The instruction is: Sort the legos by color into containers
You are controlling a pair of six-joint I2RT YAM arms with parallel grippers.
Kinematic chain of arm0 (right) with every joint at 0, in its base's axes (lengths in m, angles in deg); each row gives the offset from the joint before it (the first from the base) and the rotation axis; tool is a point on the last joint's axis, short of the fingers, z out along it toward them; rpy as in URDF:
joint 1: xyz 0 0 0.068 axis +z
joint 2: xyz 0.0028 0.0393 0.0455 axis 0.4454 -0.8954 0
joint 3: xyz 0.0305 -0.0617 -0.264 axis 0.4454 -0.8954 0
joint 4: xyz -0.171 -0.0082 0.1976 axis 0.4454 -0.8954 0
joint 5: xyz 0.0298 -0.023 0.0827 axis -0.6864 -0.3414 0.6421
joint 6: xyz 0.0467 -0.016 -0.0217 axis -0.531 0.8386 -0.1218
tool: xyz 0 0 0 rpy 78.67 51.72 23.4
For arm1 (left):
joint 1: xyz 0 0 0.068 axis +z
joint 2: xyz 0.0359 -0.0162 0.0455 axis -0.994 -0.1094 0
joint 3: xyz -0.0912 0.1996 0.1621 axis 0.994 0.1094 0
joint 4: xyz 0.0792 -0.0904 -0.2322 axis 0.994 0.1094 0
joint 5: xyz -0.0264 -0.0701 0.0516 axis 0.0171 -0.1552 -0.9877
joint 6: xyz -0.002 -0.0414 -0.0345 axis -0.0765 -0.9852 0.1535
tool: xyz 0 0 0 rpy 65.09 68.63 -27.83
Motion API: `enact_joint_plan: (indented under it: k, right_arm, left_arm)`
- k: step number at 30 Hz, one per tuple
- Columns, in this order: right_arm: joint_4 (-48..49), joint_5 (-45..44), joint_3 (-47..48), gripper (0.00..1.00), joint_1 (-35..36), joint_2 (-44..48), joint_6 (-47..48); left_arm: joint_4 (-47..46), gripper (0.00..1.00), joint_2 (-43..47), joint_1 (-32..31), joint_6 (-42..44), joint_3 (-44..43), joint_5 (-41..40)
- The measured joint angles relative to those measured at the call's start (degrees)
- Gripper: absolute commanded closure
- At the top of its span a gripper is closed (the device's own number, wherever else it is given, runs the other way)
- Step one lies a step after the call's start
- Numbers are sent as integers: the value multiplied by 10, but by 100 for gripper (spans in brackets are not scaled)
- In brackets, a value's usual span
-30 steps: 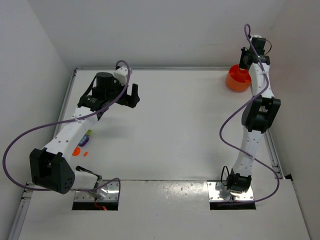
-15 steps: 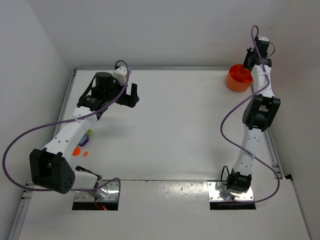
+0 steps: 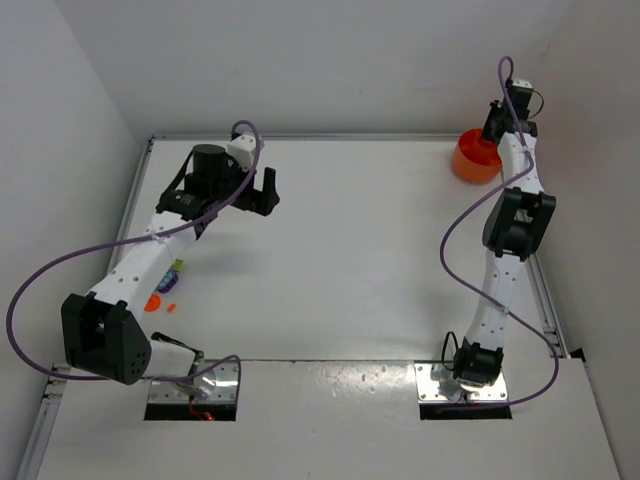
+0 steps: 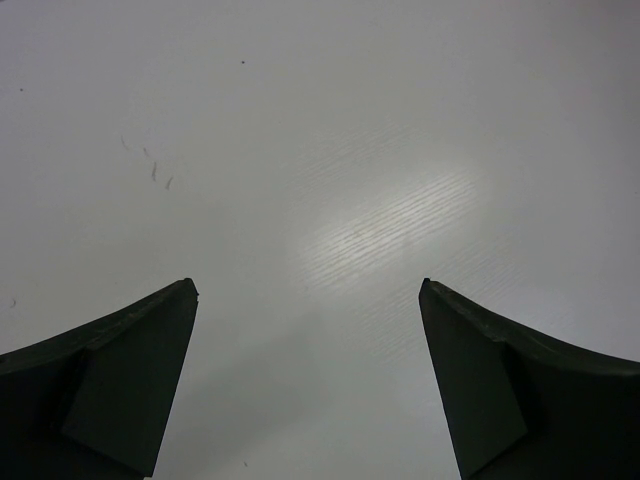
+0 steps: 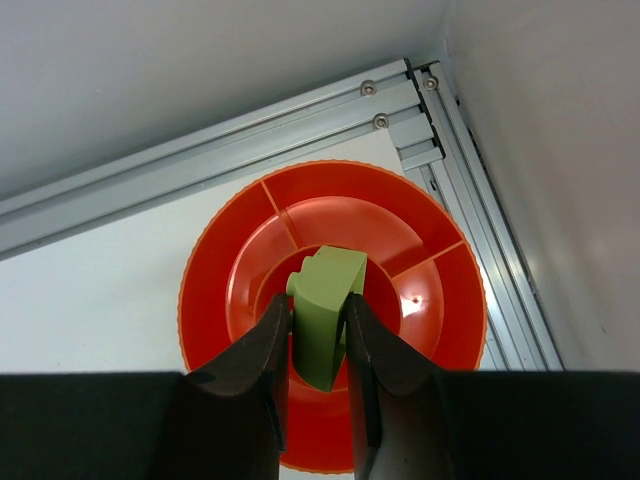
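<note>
I will next swing my left gripper off the bare table toward the legos and down. The legos are below it, back and to its left in the top view.
My right gripper (image 5: 314, 304) is shut on a yellow-green lego brick (image 5: 322, 312) and holds it over the middle of the round orange tub (image 5: 225, 290), which has inner divider walls. The tub (image 3: 468, 165) sits in the far right corner of the table, with the right gripper (image 3: 494, 125) above it. My left gripper (image 3: 256, 190) is open and empty over bare white table at the far left, fingers (image 4: 120, 370) wide apart. A few legos lie beside the left arm: a purple and yellow one (image 3: 172, 272) and orange ones (image 3: 153, 303).
Metal rails (image 5: 240, 135) and white walls close in the corner right behind the tub. The left arm's purple cable loops over the table's left side.
The right gripper has shifted slightly back over the tub, still holding the brick. The left arm has not moved.
</note>
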Motion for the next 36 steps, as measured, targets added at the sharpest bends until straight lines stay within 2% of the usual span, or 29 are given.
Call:
enact_joint_plan:
  k: [1, 7, 11, 16, 20, 24, 25, 28, 29, 32, 35, 36]
  right_arm:
    - [0, 0, 0, 70, 0, -1, -1]
    - [0, 4, 1, 51, 0, -3, -6]
    - [0, 13, 2, 50, 0, -3, -5]
    - [2, 22, 0, 57, 0, -1, -1]
    - [30, 45, -94, 59, 2, 59, 14]
    - [30, 83, -181, 47, 10, 152, 48]
    - [21, 99, -185, 42, 16, 175, 58]
    - [-13, 142, -183, 35, 35, 227, 92]
    - [-29, 154, -183, 27, 47, 250, 101]
    - [-72, 187, -199, 17, 74, 298, 130]
    - [-96, 213, -283, 14, 103, 356, 151]
    - [-105, 221, -313, 14, 111, 370, 155]
  left_arm:
    - [0, 0, -2, 0, 0, 0, 0]
    - [0, 0, -4, 0, -2, 0, 2]
    - [0, 0, -4, 0, -2, 0, 3]
    - [0, 0, -4, 0, -2, 0, 5]
    - [0, 0, -2, 1, -3, 0, 3]
    - [3, 0, 15, 7, -7, 0, -16]
    - [8, 0, 21, 13, -8, -2, -26]
    - [41, 0, 23, 37, -6, -25, -55]
    - [55, 0, 21, 49, -2, -36, -67]
    - [95, 0, 7, 103, 20, -67, -100]
    - [125, 4, -13, 180, 47, -71, -123]
    - [135, 9, -22, 212, 56, -69, -127]
